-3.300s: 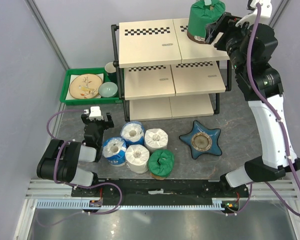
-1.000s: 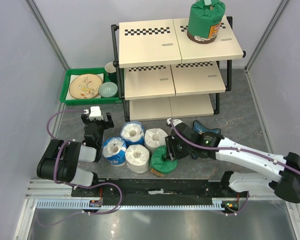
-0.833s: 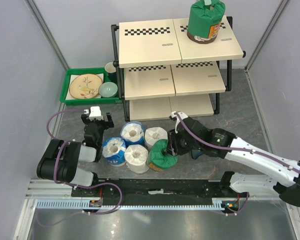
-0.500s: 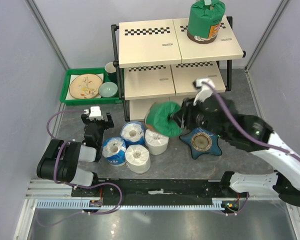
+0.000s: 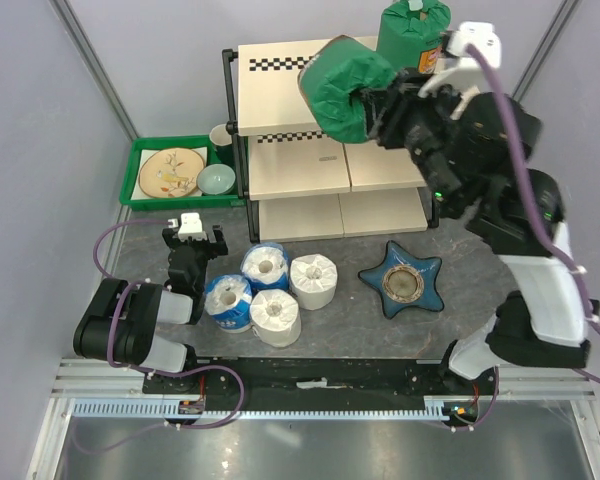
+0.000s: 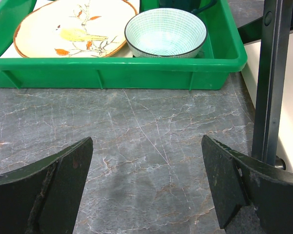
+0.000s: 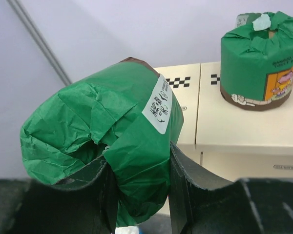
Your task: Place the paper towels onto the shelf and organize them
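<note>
I need to move the roll that my right gripper holds outward and down next, onto the bare top board beside the standing green roll.
My right gripper is shut on the wall of a green-wrapped paper towel roll, one finger inside its core. It hangs tilted above the shelf's top board. Another green roll stands upright at the top board's back right. On the table in front of the shelf sit two white rolls and two blue-and-white rolls. My left gripper rests open low over the table, left of these rolls, nothing between its fingers.
A green tray with a plate and a bowl stands left of the shelf. A blue star-shaped dish lies on the table at the right. A black shelf leg rises close to my left gripper.
My right gripper closed on the green roll on the table, lifted it and carried it up to above the shelf's top board. The left arm has not moved.
</note>
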You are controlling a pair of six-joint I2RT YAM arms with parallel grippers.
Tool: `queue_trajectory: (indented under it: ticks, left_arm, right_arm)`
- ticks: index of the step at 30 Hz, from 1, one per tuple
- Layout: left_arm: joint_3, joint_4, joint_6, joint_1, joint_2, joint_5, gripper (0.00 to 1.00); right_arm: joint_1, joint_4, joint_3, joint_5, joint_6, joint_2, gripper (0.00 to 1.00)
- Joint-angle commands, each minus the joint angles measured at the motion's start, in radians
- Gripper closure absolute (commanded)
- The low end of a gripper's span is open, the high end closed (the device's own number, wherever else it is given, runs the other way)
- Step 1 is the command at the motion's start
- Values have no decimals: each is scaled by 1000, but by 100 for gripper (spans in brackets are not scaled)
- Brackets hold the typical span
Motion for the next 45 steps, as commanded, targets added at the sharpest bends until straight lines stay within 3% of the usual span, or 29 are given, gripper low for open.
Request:
queue_trajectory:
  ticks: [1,9,22,27,45]
  left_arm:
    - [16,46,12,2,4,-4,1]
    - [16,46,12,2,4,-4,0]
    - [16,46,12,4,3,-4,1]
    - [15,46,12,2,3,-4,1]
    - [15,46,12,2,3,-4,1]
  right_arm:
    - [-18,140,74,71,-165,117,58]
    - [-118,270,71,34,-274,220,59]
    - [-314,283,65,-193,-116,260,59]
    - [-334,281,56,-280,-93,267,57]
    - [-346,270,2,-268,-81,263,48]
